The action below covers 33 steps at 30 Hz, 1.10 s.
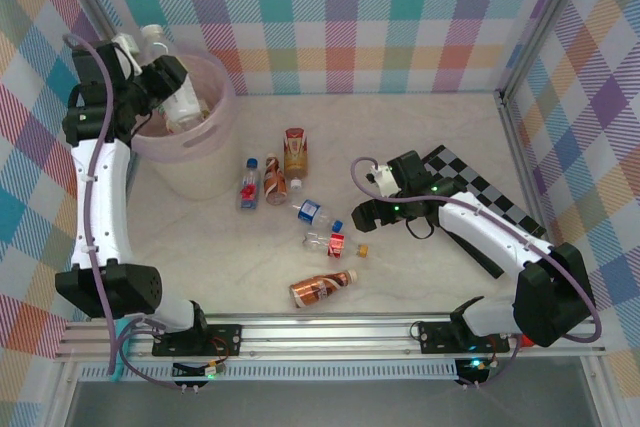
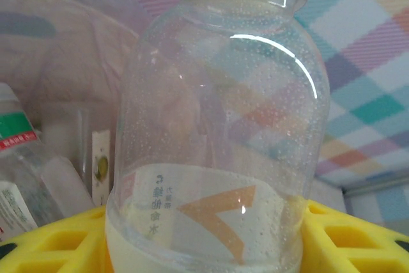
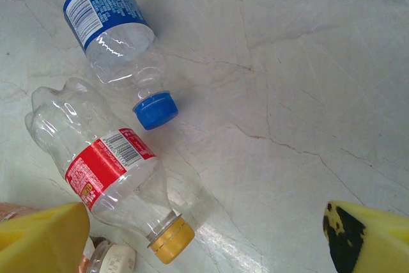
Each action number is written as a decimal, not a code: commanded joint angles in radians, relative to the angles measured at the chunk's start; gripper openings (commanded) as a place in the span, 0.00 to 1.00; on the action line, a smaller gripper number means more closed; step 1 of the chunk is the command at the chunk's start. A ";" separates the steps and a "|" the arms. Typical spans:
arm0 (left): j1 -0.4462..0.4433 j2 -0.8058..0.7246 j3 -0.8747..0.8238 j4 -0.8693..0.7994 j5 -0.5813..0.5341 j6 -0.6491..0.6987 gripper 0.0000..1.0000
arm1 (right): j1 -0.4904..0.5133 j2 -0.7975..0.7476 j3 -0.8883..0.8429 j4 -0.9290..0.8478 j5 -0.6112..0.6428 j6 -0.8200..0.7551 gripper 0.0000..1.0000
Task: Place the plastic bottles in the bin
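The left gripper tilts downward next and lowers into the bin's opening point(image 2: 70, 94) below to release the clear plastic bottle point(image 2: 217, 126).
My left gripper point(image 1: 170, 82) is raised over the bin point(image 1: 200, 162), a large pale pink tub at the far left. It is shut on a clear plastic bottle point(image 2: 217, 126) with a white label, which sits between the yellow fingers point(image 2: 57, 244). Other bottles point(image 2: 19, 158) lie inside the bin. My right gripper point(image 1: 375, 212) hovers open above the table, mid-right. Just to its left lie a blue-labelled bottle point(image 3: 112, 36) and a red-labelled bottle with a yellow cap point(image 3: 105, 171), neither between its fingers point(image 3: 41, 234).
Several more bottles lie on the table: a brown one point(image 1: 295, 152), an orange one point(image 1: 274, 177), a clear one with a blue cap point(image 1: 248, 185), and a brown one point(image 1: 322, 289) near the front. A checkerboard point(image 1: 470, 192) lies at the right. Plaid walls enclose the table.
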 commanded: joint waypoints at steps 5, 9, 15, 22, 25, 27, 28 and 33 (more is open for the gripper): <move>0.029 0.151 0.122 -0.005 -0.063 0.052 0.03 | 0.005 -0.007 0.021 -0.020 -0.002 -0.001 0.94; 0.029 0.200 0.119 -0.042 -0.073 0.103 0.03 | 0.004 -0.032 0.024 -0.027 -0.012 0.005 0.94; 0.027 0.179 -0.025 -0.021 -0.085 0.144 0.06 | 0.004 -0.070 0.022 -0.020 -0.044 0.022 0.94; 0.027 0.205 -0.086 -0.023 -0.066 0.211 0.39 | 0.005 -0.069 0.026 -0.033 -0.043 0.025 0.94; 0.026 0.210 -0.063 -0.052 -0.075 0.248 0.58 | 0.004 -0.073 0.023 -0.041 -0.034 0.028 0.94; 0.027 0.212 -0.047 -0.061 -0.078 0.260 0.67 | 0.004 -0.077 0.019 -0.043 -0.028 0.028 0.94; 0.027 0.214 -0.038 -0.067 -0.077 0.266 0.70 | 0.005 -0.078 0.019 -0.045 -0.026 0.030 0.94; 0.027 0.222 -0.003 -0.082 -0.076 0.278 0.90 | 0.005 -0.069 0.022 -0.041 -0.030 0.033 0.94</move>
